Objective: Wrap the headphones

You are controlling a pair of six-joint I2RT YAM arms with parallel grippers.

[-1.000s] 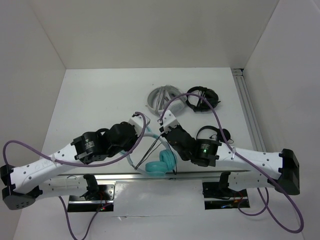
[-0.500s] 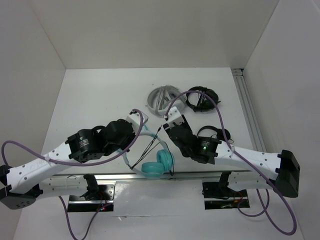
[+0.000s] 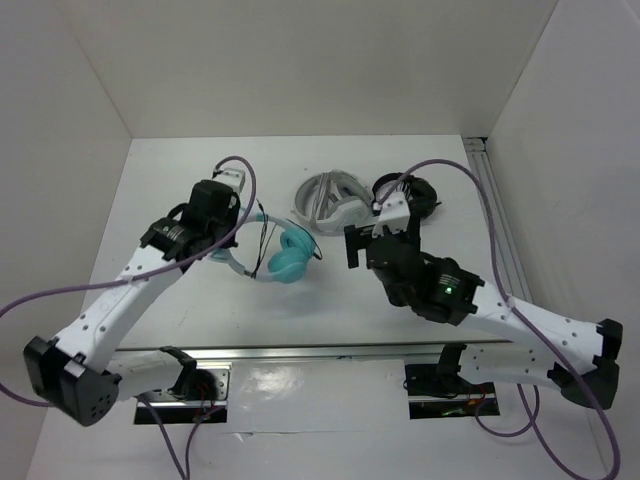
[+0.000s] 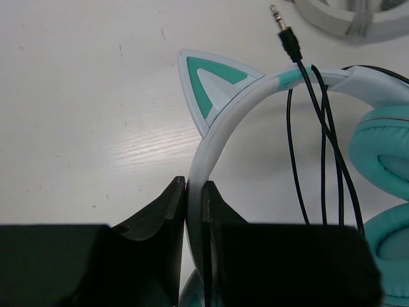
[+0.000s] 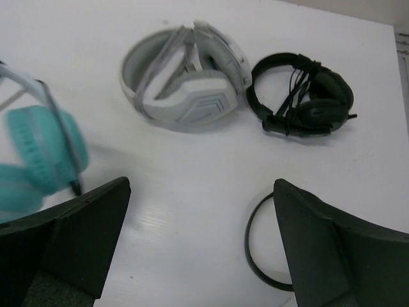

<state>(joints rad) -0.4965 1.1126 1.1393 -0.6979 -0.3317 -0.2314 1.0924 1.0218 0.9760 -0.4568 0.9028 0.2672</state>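
Observation:
My left gripper will move outward and down to the bare tabletop (image 4: 137,45) beside the grey-white headset and let go of the headband, because the cable (image 4: 319,128) is looped over the headband.
The headphones (image 3: 288,255), teal with a whitish headband and a pointed cat ear (image 4: 211,83), hang left of centre. My left gripper (image 3: 237,240) is shut on the headband (image 4: 217,137). In the left wrist view the jaws (image 4: 195,185) pinch the band between them. The thin black cable (image 4: 319,128) is looped over the band, and its jack plug (image 4: 284,29) sticks up free. My right gripper (image 3: 380,232) stands wide open to the right of the headphones, apart from them. Nothing lies between its fingers (image 5: 201,185). Both teal ear cups show at the right wrist view's left edge.
A grey-white strapped headset (image 3: 325,195) (image 5: 185,77) and black headphones (image 3: 405,195) (image 5: 307,99) lie at the back centre, just beyond my right gripper. A thin black arc (image 5: 249,243) lies on the table by the right finger. A metal rail (image 3: 495,220) runs along the right wall.
My left arm has carried the headphones from the near edge toward the back left. The right gripper has opened wide and drawn away to the right and back.

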